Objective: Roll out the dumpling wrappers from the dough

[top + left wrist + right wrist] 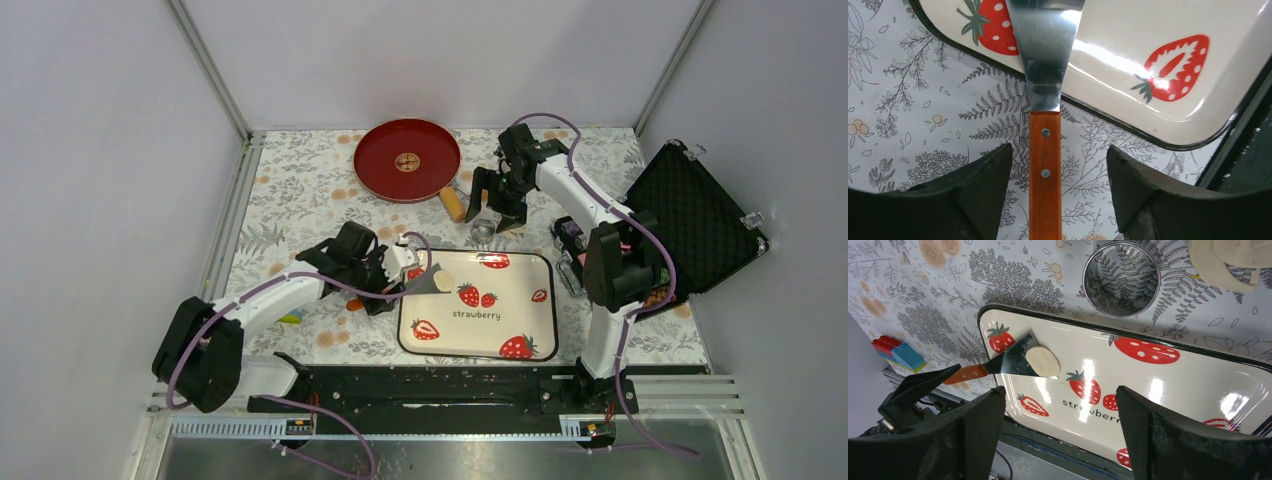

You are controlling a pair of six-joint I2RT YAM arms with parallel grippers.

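Observation:
The robot's left gripper will next go down to the spatula's orange handle, which runs between the open fingers, lower them around its riveted part (1045, 159) and close from both sides.
One dumpling wrapper (1043, 361), a small pale round disc, lies on the steel blade of a spatula (1015, 360) at the left corner of the strawberry tray (1198, 385). In the top view the wrapper (445, 280) sits just right of my left gripper (405, 268). In the left wrist view the left gripper (1059, 165) is open, and the spatula's orange handle (1044, 190) runs between the fingers with a gap on each side. A lump of dough (1223, 262) lies on the cloth beyond the tray. My right gripper (497, 205) hovers open and empty near it.
A metal ring cutter (483, 231) stands just behind the tray (520, 280). A wooden rolling pin (452, 204) lies beside the red plate (407, 160) at the back. An open black case (700, 220) is at the right. Toy blocks (898, 352) lie left of the tray.

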